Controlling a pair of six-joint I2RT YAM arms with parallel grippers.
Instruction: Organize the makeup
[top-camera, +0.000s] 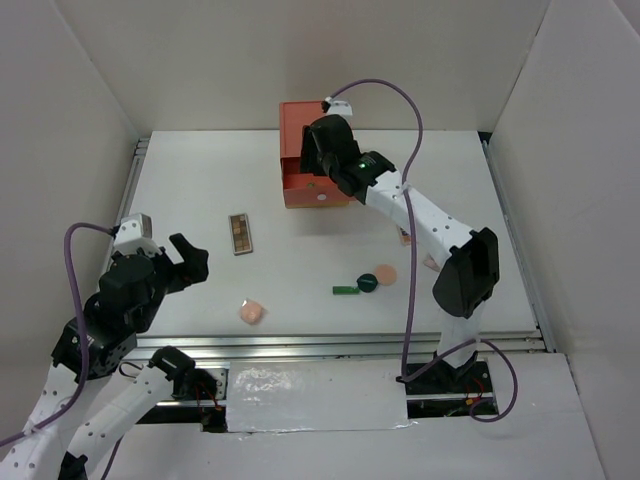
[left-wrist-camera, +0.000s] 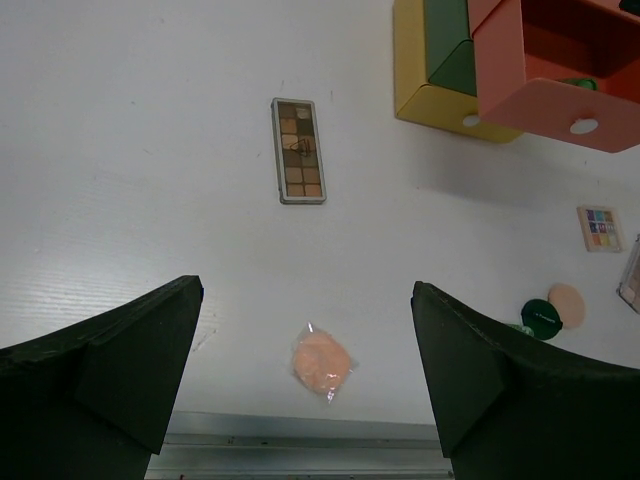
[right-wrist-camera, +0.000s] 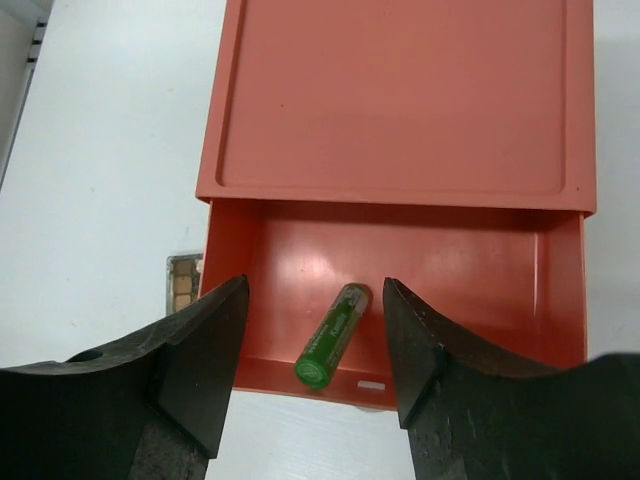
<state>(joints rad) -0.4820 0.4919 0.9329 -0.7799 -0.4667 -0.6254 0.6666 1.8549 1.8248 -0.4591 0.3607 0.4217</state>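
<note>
My left gripper moves across and down around the second green tube (top-camera: 346, 290) next, as the tube lies loose below the gripper, to its right in the top view.
My right gripper (top-camera: 325, 165) is open above the pulled-out red drawer (right-wrist-camera: 480, 270); a dark green tube (right-wrist-camera: 333, 335) lies loose in the drawer between my fingers, just released. My left gripper (top-camera: 180, 262) is open and empty, above a wrapped peach puff (left-wrist-camera: 321, 361) near the table's front edge. A brown palette (left-wrist-camera: 299, 150) lies further out. A second green tube (top-camera: 346, 290), a green powder puff with a strap (top-camera: 367, 283) and a second peach puff (top-camera: 385, 273) lie together at centre right. A multicolour palette (left-wrist-camera: 599, 227) and a pinkish palette (left-wrist-camera: 632, 275) lie under my right arm.
The stacked drawer box stands at the back centre, with a yellow layer (left-wrist-camera: 440, 105), a green layer (left-wrist-camera: 450, 45) and the red top (top-camera: 300, 125). White walls enclose the table. A metal rail (top-camera: 350, 345) runs along the near edge.
</note>
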